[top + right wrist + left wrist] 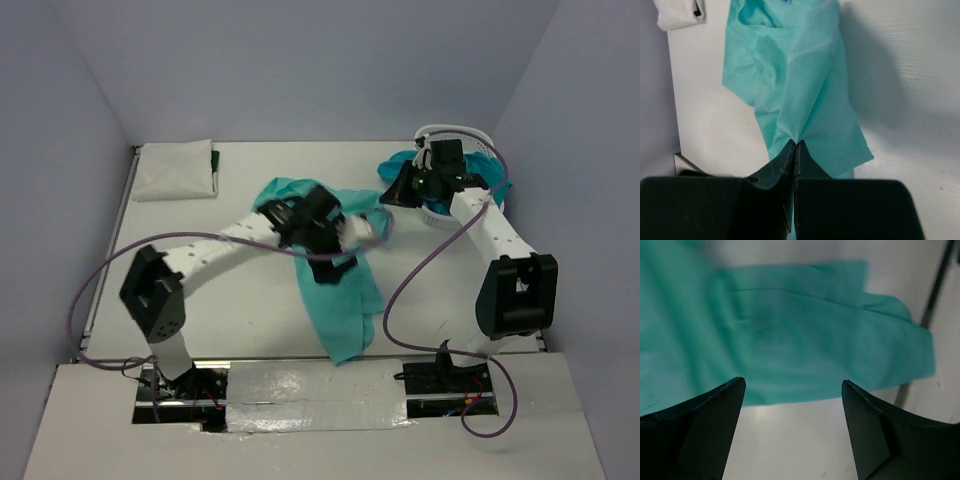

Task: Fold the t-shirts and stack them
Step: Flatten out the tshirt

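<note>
I will move my left gripper back and down onto the fold next, because the teal t-shirt's near end (346, 340) (899, 351) lies loose toward the near edge of the table.
A teal t-shirt (340, 300) lies crumpled in the middle of the white table and trails toward the near edge. My right gripper (795, 142) is shut on a pinch of this t-shirt (815, 75), and the cloth rises in a peak to the fingertips; in the top view the right gripper (397, 190) sits at the shirt's far right end. My left gripper (792, 381) is open above the t-shirt, with nothing between its fingers; from above the left gripper (338, 250) hangs over the shirt's middle. A folded white t-shirt (175, 170) rests at the back left.
A white lattice basket (462, 135) stands at the back right, behind the right wrist, with blue-green cloth (398, 165) hanging from it. Purple cables loop from both arms over the table. Grey walls close in the table (240, 320) on three sides.
</note>
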Controlling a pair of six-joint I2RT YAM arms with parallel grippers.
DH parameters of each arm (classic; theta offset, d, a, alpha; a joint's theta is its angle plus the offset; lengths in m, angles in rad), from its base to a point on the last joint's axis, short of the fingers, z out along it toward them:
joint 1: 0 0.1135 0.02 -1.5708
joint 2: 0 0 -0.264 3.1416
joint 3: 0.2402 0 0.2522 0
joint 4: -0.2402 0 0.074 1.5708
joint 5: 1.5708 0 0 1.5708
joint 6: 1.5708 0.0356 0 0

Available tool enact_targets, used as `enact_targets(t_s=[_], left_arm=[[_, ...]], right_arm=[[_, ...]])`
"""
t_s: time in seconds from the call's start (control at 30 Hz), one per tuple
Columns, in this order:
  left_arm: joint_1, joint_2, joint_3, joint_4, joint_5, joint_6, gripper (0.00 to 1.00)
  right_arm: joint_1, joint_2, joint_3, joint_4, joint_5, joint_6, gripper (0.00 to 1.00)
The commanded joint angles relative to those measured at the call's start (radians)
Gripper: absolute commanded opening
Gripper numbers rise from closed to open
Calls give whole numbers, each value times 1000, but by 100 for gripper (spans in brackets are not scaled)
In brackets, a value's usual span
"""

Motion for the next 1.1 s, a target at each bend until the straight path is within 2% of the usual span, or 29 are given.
enact_targets(t_s=[0.0,0.1,0.23,0.37,0.47,0.53,0.6,0.63,0.67,0.7,0.73,0.8,0.83,0.93,0.97,1.0,1.03,1.07], left_arm=[[-265,71,-71,-46,-64,60,93],[-367,128,-73,26,-81,38,96],[-404,208,-56,34,-29,70,96],[-548,194,-159,103,-139,178,98],[-568,236,-190,177,-168,117,95],[-567,251,-205,200,-173,104,86],[-567,248,-237,227,-191,106,66],[-567,248,-243,227,-194,101,53],[-565,247,-251,224,-203,101,23],[-565,231,-260,211,-235,106,6],[-562,214,-263,200,-254,109,0],[-518,158,-260,133,-263,126,0],[-492,82,-254,107,-274,141,0],[-351,-68,-196,-39,-283,173,0],[-258,-103,-155,-117,-279,185,0],[-207,-172,-135,-145,-274,213,0],[-89,-206,-98,-164,-277,225,0],[-26,-241,-81,-177,-283,241,0]], right_arm=[[13,-48,17,36,-43,-38,0],[11,-59,8,49,-35,-35,0],[11,-74,2,49,-38,-35,0],[-1,-79,-3,44,0,-49,0],[-3,-74,5,33,16,-57,0],[-3,-86,-4,41,14,-49,0],[-4,-89,-12,47,11,-52,0],[-6,-91,-10,43,13,-55,0],[-7,-91,-12,38,19,-57,0],[-15,-95,-13,39,17,-52,0],[-21,-98,-15,41,14,-48,0],[-30,-108,-15,42,2,-43,0],[-41,-118,-12,41,5,-43,0],[-70,-131,39,7,17,-44,0],[-76,-135,56,1,20,-44,0],[-76,-141,103,-20,22,-48,0],[-104,-141,140,-39,26,-55,0],[-109,-140,178,-62,37,-63,0]])
